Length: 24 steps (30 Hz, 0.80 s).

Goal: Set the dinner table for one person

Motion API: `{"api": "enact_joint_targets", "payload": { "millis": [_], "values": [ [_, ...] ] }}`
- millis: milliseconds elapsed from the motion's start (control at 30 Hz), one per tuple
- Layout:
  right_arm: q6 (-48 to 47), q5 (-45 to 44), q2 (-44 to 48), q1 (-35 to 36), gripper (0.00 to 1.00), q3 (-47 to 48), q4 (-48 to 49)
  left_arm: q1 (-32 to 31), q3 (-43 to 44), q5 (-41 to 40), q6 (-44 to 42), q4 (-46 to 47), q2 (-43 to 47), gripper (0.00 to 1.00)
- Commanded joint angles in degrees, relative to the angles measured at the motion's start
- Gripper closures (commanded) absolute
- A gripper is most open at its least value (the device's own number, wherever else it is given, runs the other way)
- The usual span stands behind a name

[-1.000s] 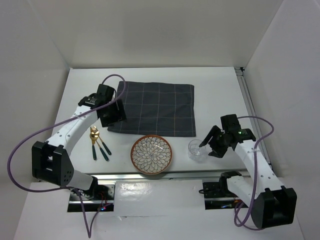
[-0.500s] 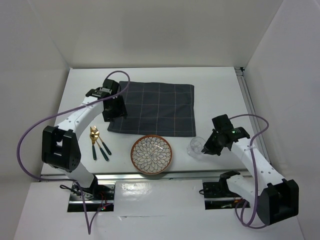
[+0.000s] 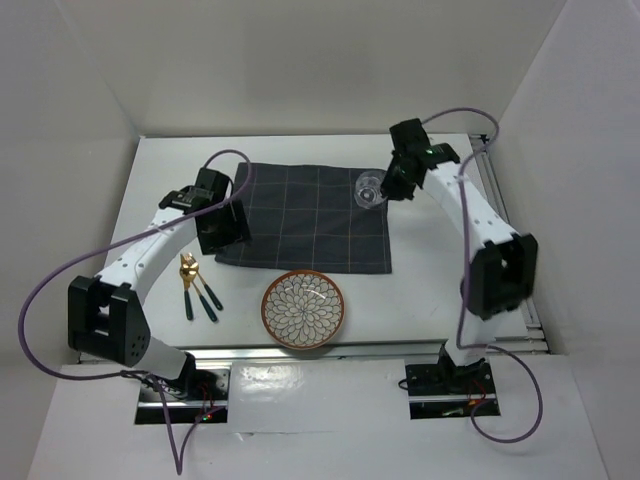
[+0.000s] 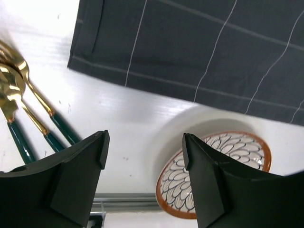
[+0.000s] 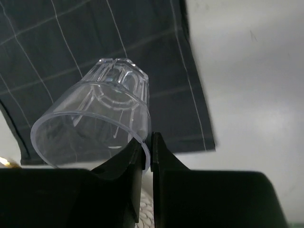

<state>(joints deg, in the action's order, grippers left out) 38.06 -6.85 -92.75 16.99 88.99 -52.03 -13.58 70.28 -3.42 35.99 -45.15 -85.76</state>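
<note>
The clear glass [image 3: 370,188] hangs above the cloth. Next, my right gripper moves outward and down to the cloth's far corner nearest it and releases the glass's rim.
A dark grey checked cloth [image 3: 310,215] lies on the white dinner table [image 3: 430,260]. My right gripper [image 3: 388,182] is shut on the rim of a clear glass [image 3: 370,188] and holds it tilted above the cloth's far right corner. In the right wrist view the fingers pinch the glass [image 5: 99,114] wall at my right gripper [image 5: 148,147]. My left gripper [image 3: 225,232] hangs open and empty over the cloth's near left corner. In the left wrist view my left gripper [image 4: 144,147] frames bare table beside a flower-patterned plate [image 4: 223,171].
The plate [image 3: 303,308] sits at the near edge, in front of the cloth. Gold cutlery with green handles [image 3: 195,285] lies to its left, also seen in the left wrist view as the cutlery [image 4: 28,109]. White walls enclose the table on three sides.
My right gripper shut on the glass near the table's front right and carried it up to the cloth's far right corner. The left arm shifted slightly and came back.
</note>
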Motion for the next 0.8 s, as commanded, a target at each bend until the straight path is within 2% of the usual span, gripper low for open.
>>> {"api": "enact_joint_targets", "payload": {
  "millis": [0,100,167,233,333,467,767],
  "values": [
    [-5.71,-1.68,-12.77,-0.64,1.0,13.36,4.83,-0.21,-3.47,2.97,-0.83,-1.26,4.62,0.19],
    [-6.51,-0.45,-25.61,-1.78,1.0,32.14,2.56,-1.35,-7.17,4.9,0.22,-0.74,7.7,0.16],
    [-7.04,-0.44,-33.58,-2.4,1.0,41.21,0.28,-2.76,-9.63,6.57,1.36,-0.12,9.54,0.13],
    [-7.04,-0.44,-37.22,-2.4,1.0,44.48,-0.26,-3.81,-12.6,8.15,1.37,0.58,10.87,0.1],
    [-6.43,1.49,-40.49,-3.72,1.0,45.22,1.31,-5.83,-17.44,10.71,1.89,2.51,14.03,0.05],
    [-6.42,2.28,-41.89,-4.95,1.0,43.65,1.32,-7.69,-22.01,11.85,2.94,4.28,16.4,0.05],
    [-6.95,1.05,-43.21,-6.62,1.0,41.53,1.49,-13.57,-25.19,11.86,5.23,8.84,14.65,0.06]
  ]
}}
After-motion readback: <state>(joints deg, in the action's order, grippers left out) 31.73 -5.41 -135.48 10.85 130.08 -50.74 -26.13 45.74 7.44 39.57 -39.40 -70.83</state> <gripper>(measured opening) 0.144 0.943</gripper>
